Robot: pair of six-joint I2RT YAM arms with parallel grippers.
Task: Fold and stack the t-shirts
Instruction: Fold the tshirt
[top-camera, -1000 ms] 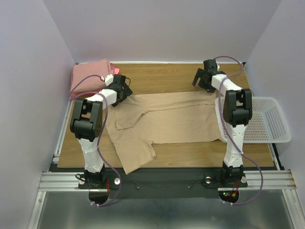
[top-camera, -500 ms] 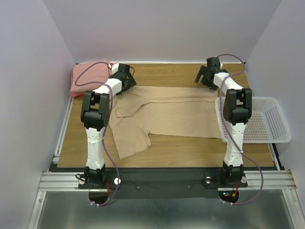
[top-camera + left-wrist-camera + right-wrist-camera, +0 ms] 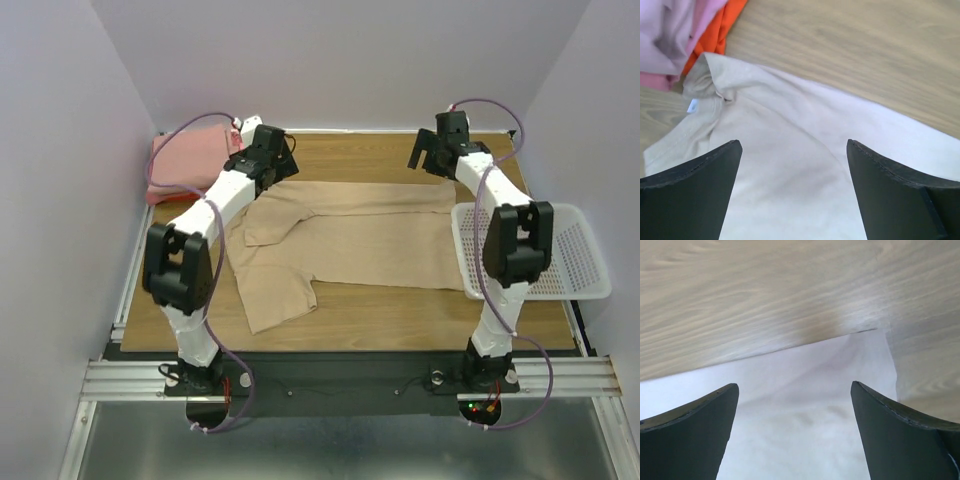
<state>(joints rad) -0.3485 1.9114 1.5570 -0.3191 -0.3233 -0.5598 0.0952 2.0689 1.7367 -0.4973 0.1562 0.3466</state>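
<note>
I will move my left gripper back and down onto the sleeve's near corner (image 3: 257,326) next, because that sleeve juts out and its corner is below my gripper and closer to my base.
A tan t-shirt (image 3: 350,240) lies spread on the wooden table, folded lengthwise, one sleeve (image 3: 275,295) toward the front left. It also shows in the left wrist view (image 3: 790,165) and in the right wrist view (image 3: 800,405). My left gripper (image 3: 283,168) is open and empty above the shirt's far left corner, near the collar (image 3: 702,82). My right gripper (image 3: 432,160) is open and empty above the shirt's far right corner. A folded salmon-pink shirt (image 3: 190,160) lies at the far left, with orange-red cloth (image 3: 715,32) beside it.
A white mesh basket (image 3: 560,255) stands at the right edge of the table, its near corner over the shirt's right end. Bare wood (image 3: 350,155) lies beyond the shirt. Grey walls close in the left, back and right.
Both grippers have moved toward the far edge and risen off the tan shirt. The shirt has shifted back.
</note>
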